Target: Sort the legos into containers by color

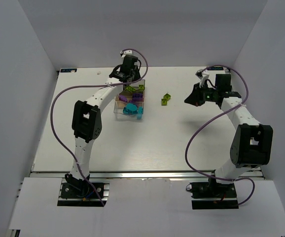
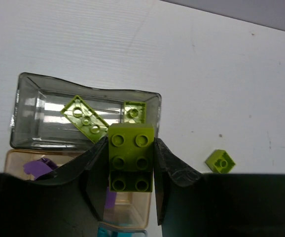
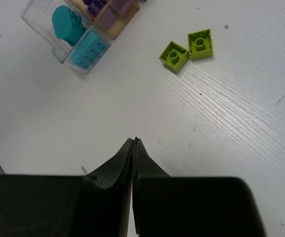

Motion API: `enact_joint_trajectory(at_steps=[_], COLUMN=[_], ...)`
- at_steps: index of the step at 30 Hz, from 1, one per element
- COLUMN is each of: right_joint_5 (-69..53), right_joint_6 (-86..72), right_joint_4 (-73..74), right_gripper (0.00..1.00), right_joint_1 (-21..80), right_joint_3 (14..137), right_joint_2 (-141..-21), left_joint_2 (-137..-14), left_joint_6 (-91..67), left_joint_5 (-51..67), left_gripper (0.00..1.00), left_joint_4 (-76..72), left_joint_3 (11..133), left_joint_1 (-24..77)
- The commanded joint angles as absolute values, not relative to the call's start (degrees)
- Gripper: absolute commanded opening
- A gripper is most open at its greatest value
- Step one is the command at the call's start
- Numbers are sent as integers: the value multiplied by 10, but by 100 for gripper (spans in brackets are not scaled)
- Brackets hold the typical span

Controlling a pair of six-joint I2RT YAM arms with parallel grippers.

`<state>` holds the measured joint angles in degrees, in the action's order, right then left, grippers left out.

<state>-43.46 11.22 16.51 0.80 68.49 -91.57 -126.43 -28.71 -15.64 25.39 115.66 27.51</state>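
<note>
The left gripper moves down toward the left in its wrist view next and releases over the smoky grey bin, which lies below and holds lime green bricks.
My left gripper [image 2: 130, 170] is shut on a lime green six-stud brick [image 2: 130, 155] and holds it above the row of bins, near the smoky grey bin [image 2: 26, 106]. That bin holds two lime green bricks [image 2: 85, 116]. The amber bin [image 2: 130, 210] beside it holds purple bricks [image 2: 36, 168]. In the right wrist view the clear bin [image 3: 58, 49] holds cyan bricks [image 3: 66, 24]. Two small lime green bricks [image 3: 187, 49] lie on the table right of the bins; they also show in the top view [image 1: 166, 99]. My right gripper [image 3: 134, 143] is shut and empty, above the bare table.
The three bins [image 1: 130, 101] stand in a row at the table's middle back. White walls enclose the table [image 1: 147, 143] on the left, back and right. The purple cables loop beside each arm.
</note>
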Motion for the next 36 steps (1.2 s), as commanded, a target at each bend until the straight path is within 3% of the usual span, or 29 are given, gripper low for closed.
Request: enact_joint_trajectory(at_steps=[1,8,11,12,17,23,27,32,36], right_joint_5=[-439,-428,-425,-425,-418,-404,-389,-339,-266], right_joint_6=[127,138,140,141,154,171,171,158,106], right_joint_4=[173,180,183,184,199,224,236,246,264], right_gripper=[4,12,17,18,22,25,28,36,45], right_joint_1=[19,29,33,33,44,70,84,105,130], right_joint_3=[702,702,707,708,727,755,777,822,893], right_joint_2=[-918,-923,-929,-932,-946,-973,-989,-1021,-1070], left_joint_2=[-1266,-1316,-1320,-1322,-1324,-1321,-1308,-1263,-1173], left_joint_6=[-286,-270,-265,-265,-262,-253,-251,-259,-275], left_joint_5=[-153,-142,-142,-147,-150,-151,-149,-135,-115], left_gripper=[4,6,11,13,52,68,71,66,23], left_joint_4=[253,281,282,283,281,284,287,273,246], left_joint_3=[1165,1217,1212,1206,1207,1217,1208,1162,1057], left_joint_1=[263,238,237,236,232,227,221,216,214])
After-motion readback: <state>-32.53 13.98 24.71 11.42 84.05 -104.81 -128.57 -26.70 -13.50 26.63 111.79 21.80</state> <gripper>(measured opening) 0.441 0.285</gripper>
